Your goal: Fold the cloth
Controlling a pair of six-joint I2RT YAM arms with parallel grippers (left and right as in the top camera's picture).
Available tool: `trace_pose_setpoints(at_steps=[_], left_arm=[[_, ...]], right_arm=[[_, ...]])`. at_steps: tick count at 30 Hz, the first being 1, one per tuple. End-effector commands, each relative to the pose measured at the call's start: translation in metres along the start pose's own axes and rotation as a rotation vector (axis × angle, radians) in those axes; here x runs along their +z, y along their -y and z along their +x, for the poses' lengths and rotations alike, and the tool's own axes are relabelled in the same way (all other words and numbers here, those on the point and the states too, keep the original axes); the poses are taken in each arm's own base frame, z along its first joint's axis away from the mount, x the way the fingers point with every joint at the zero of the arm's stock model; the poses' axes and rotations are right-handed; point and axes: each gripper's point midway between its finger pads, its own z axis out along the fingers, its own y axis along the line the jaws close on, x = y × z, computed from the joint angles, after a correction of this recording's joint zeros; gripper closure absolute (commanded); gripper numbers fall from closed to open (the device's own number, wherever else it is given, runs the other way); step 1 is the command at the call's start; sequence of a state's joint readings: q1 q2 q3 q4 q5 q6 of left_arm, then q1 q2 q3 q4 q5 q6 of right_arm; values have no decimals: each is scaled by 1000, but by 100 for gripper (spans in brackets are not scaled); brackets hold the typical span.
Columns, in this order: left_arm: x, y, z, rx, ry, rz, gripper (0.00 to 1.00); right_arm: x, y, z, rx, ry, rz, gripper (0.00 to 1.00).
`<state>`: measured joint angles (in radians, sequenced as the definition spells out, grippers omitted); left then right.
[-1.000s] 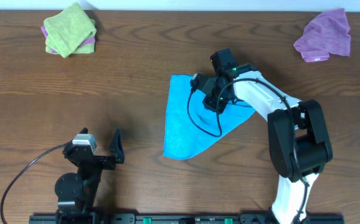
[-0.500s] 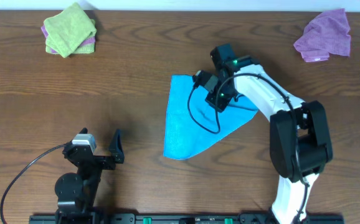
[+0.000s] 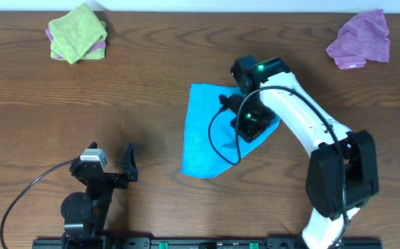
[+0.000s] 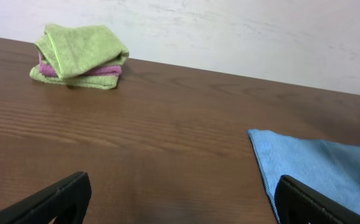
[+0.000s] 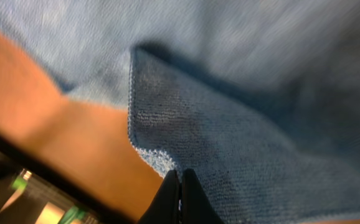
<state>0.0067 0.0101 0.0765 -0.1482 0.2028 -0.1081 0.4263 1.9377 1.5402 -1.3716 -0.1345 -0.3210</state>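
My right gripper will next move back over the bare tabletop past the slanting fold [image 3: 273, 171], because the cloth edge it holds still has to be spread out there, toward my base.
A blue cloth [image 3: 203, 142] lies on the brown table [image 3: 117, 104] at the centre, its right side lifted and folded inward. My right gripper [image 3: 250, 123] is over the cloth's right part. In the right wrist view the right gripper [image 5: 180, 180] is shut on an edge of the blue cloth [image 5: 230, 143], which hangs above the cloth below. My left gripper [image 3: 117, 169] is open and empty near the front left. In the left wrist view its fingertips [image 4: 61, 196] frame bare table, and the blue cloth [image 4: 317, 168] lies at the right.
A folded stack of green and pink cloths [image 3: 77, 32] sits at the back left and shows in the left wrist view [image 4: 77, 56]. A crumpled purple cloth [image 3: 360, 39] lies at the back right. A black cable [image 3: 221, 135] loops over the blue cloth.
My right gripper has moved toward the front and slightly right with the cloth's edge, drawing the right corner in so the cloth looks narrower. The left arm has not moved.
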Motion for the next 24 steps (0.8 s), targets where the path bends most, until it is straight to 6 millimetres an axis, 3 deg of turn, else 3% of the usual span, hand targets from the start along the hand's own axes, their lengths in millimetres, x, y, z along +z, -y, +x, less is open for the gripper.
trace_pose_setpoints(at_steps=[1, 7, 17, 24], left_arm=[[3, -5, 15, -10, -34, -16, 5], [3, -5, 15, -10, -33, -16, 5], [3, -5, 15, -10, -34, -15, 5], [3, -5, 15, -11, -34, -14, 5]], right_arm=[[-5, -5, 5, 31, 1, 31, 98], [-22, -10, 36, 29, 147, 112, 98], [25, -16, 101, 333, 64, 89, 98], [34, 27, 144, 724, -17, 267, 98]])
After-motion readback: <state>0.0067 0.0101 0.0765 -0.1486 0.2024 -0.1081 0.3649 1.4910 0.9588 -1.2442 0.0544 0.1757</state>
